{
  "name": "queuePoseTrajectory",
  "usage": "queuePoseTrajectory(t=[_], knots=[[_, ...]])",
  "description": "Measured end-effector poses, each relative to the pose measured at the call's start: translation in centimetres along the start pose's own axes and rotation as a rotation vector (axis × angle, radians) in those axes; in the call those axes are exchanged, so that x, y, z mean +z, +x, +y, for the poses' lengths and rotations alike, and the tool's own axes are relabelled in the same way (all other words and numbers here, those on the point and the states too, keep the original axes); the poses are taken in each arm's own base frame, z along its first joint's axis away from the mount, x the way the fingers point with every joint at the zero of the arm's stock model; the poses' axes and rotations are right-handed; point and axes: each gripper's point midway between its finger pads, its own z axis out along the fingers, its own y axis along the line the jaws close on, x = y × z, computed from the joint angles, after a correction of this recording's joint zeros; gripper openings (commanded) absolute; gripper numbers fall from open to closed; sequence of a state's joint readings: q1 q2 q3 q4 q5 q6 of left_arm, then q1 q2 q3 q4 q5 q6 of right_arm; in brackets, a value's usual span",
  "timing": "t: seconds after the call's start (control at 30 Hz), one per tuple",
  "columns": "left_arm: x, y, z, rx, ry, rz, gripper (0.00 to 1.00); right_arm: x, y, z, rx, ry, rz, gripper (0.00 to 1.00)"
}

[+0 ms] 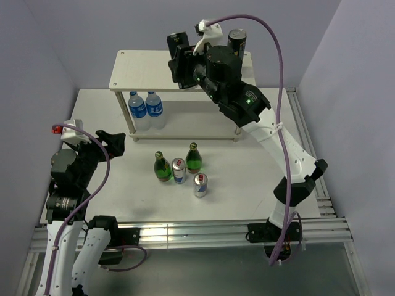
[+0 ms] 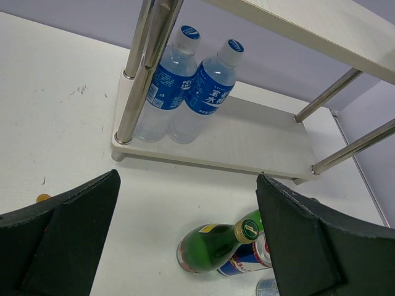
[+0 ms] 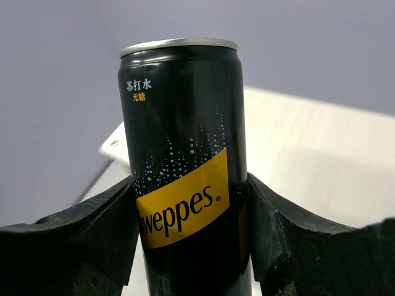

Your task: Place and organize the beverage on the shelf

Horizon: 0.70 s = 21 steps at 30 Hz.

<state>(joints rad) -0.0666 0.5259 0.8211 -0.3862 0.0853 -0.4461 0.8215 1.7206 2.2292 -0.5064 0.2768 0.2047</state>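
The robot's right gripper needs to turn outward, shift to the right in the top view and lower onto the shelf's top board beside the second black can, so that matching cans are grouped.
My right gripper (image 1: 178,54) is shut on a tall black can with a yellow label (image 1: 178,39) and holds it upright over the top board of the beige shelf (image 1: 142,69). The right wrist view shows the can (image 3: 185,154) between both fingers (image 3: 278,228). A second black can (image 1: 237,39) stands at the board's back right. Two green bottles (image 1: 162,167) (image 1: 194,158) and two silver-and-blue cans (image 1: 179,171) (image 1: 200,184) stand on the table in front of the shelf. My left gripper (image 1: 115,143) is open and empty, left of them. The left wrist view shows two green bottles (image 2: 216,243) and two cans (image 2: 256,258).
Two clear water bottles with blue labels (image 1: 137,108) (image 1: 154,106) stand at the left end of the shelf's lower board (image 2: 259,145). Metal legs (image 2: 139,80) rise at the corners. Walls close in at the back and both sides.
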Motion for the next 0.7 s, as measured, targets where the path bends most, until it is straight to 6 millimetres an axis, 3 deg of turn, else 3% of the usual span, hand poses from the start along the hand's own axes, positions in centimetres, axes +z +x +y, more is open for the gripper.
queuePoseTrajectory(t=[0.33,0.7], knots=[[0.0,0.0,0.1,0.000,-0.003,0.000,0.99,4.0,-4.7,-3.8,-0.285,0.339,-0.388,0.00],[0.0,0.0,0.0,0.000,0.001,0.000,0.99,8.0,1.3,-8.7,-0.383,0.611,-0.481,0.00]])
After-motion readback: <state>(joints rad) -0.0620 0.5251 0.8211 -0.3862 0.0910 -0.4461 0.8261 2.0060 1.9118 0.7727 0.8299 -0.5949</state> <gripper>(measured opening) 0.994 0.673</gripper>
